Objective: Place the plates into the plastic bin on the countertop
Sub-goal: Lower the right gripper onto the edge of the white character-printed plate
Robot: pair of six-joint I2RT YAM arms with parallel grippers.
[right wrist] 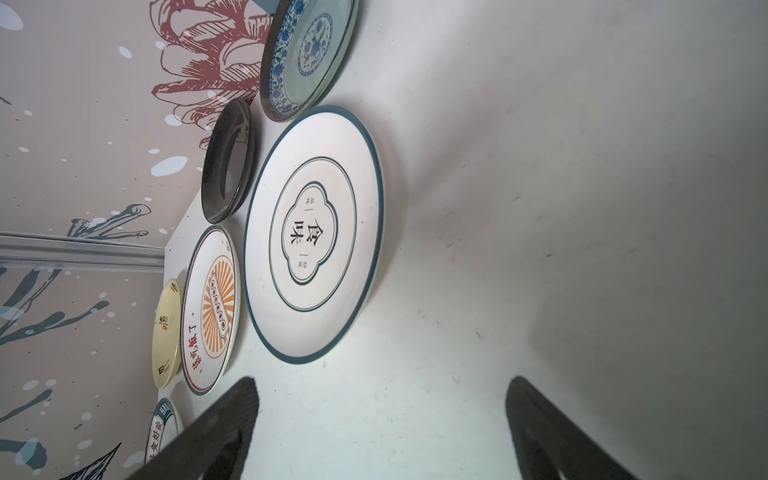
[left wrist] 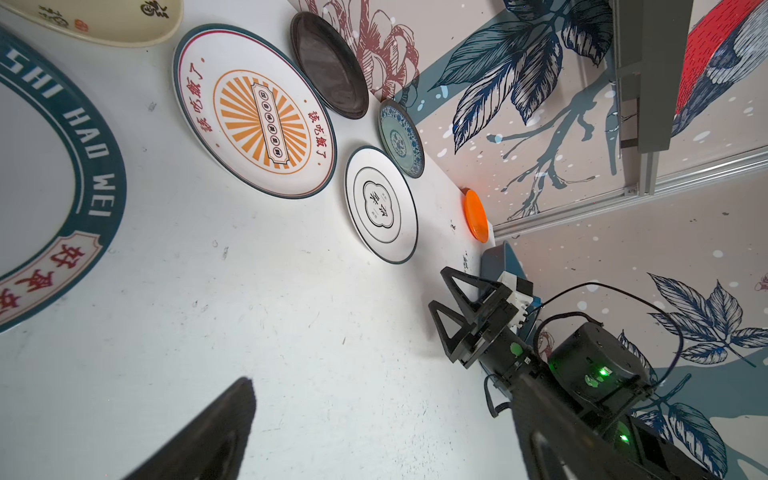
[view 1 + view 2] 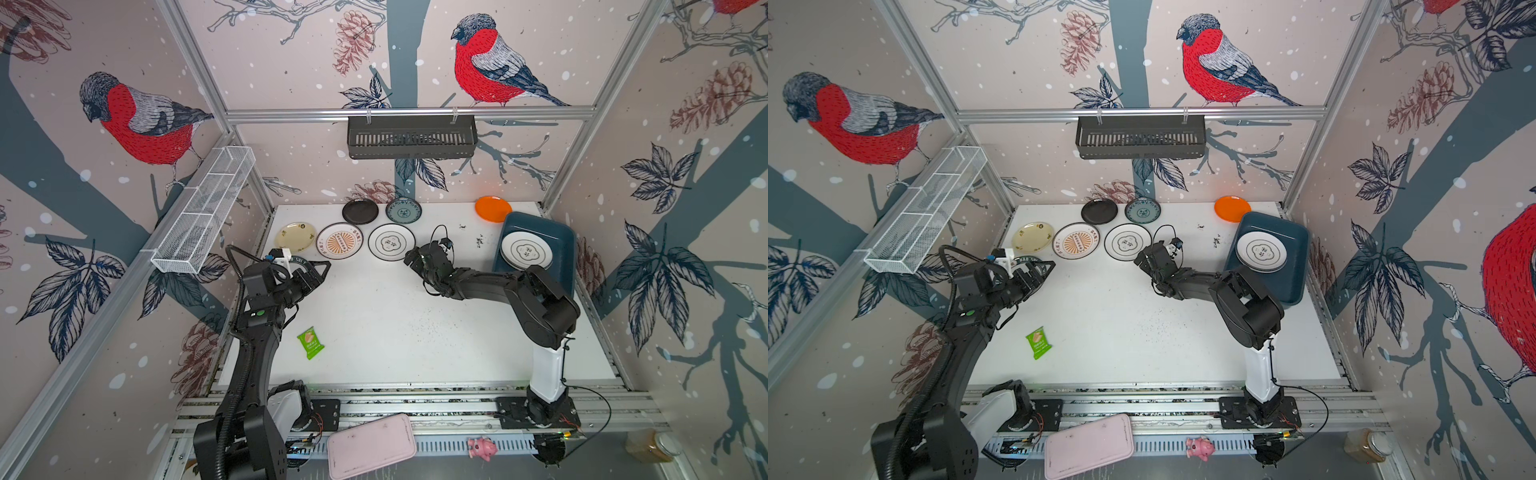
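Note:
The white dark-rimmed plate's near side borders bare countertop, clear of other plates, so next I will bring my right gripper down toward the white dark-rimmed plate, open fingers around its near rim (image 1: 361, 310).
Six plates lie at the back of the countertop (image 3: 374, 316): cream (image 3: 296, 237), orange sunburst (image 3: 339, 241), white with a dark rim (image 3: 391, 242), black (image 3: 360, 211), teal-patterned (image 3: 403, 210) and plain orange (image 3: 493, 209). A dark-ringed plate (image 2: 104, 166) lies partly hidden under my left gripper (image 3: 318, 272), which is open and empty. The plastic bin (image 3: 555, 235) at the right holds stacked white plates (image 3: 526, 250). My right gripper (image 1: 380, 399) is open and low over bare countertop. It stands just short of the white dark-rimmed plate (image 1: 311, 232).
A green snack packet (image 3: 311, 342) lies near the left arm. A pink tray (image 3: 371, 444) and a pink toy (image 3: 482, 448) sit beyond the front rail. A black slotted basket (image 3: 411, 136) hangs on the back rail, and a white wire basket (image 3: 203, 210) on the left.

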